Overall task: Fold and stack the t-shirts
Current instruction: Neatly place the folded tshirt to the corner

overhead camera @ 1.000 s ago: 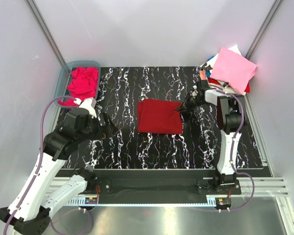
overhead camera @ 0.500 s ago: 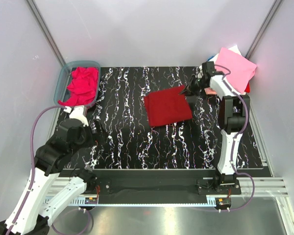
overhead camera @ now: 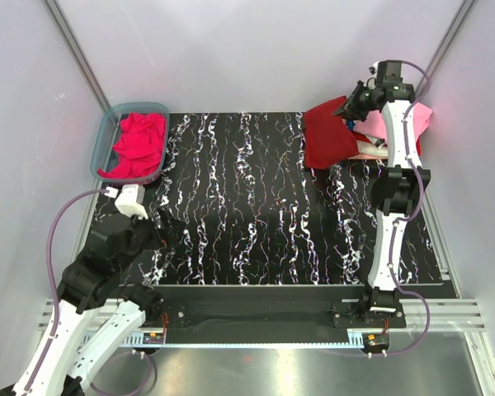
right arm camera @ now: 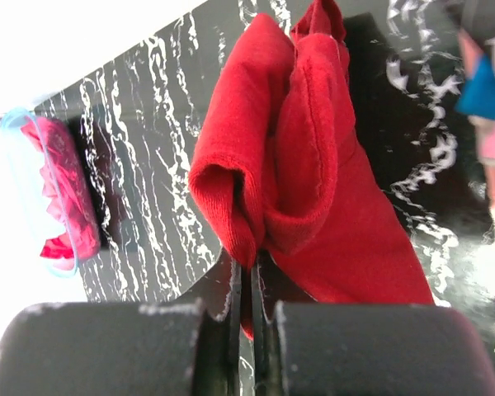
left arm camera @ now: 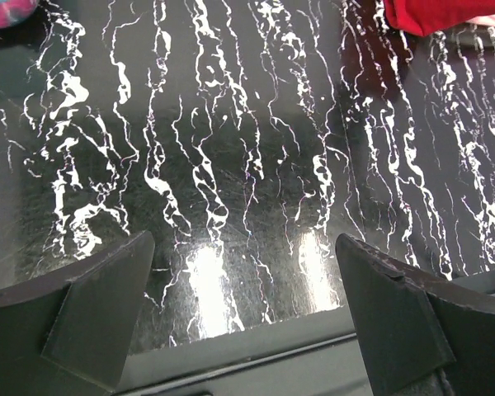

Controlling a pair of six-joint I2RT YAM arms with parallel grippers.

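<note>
My right gripper should next carry the crimson t-shirt (overhead camera: 327, 136) onto the stack's pale pink top (overhead camera: 374, 124) and let go, because the stack is to the right of my gripper in the top view.
My right gripper (overhead camera: 352, 106) is shut on the folded dark crimson t-shirt (overhead camera: 327, 136) and holds it lifted at the back right, hanging beside the stack of folded shirts, whose pale pink top (overhead camera: 400, 124) is partly hidden by the arm. In the right wrist view the crimson t-shirt (right arm camera: 313, 190) hangs bunched from the shut gripper (right arm camera: 253, 280). A magenta-pink t-shirt (overhead camera: 138, 142) lies crumpled in the tub (overhead camera: 104, 142) at the back left. My left gripper (left arm camera: 246, 305) is open and empty, low over the mat near the front left.
The black marbled mat (overhead camera: 247, 223) covers the table. The tub with the magenta shirt (right arm camera: 62, 206) also shows in the right wrist view. White walls stand close at the left, back and right. The table's front edge (left arm camera: 247, 351) runs below the left fingers.
My right gripper has carried the crimson t-shirt from the mat's middle up and back right to the stack. My left arm has drawn back toward the front left.
</note>
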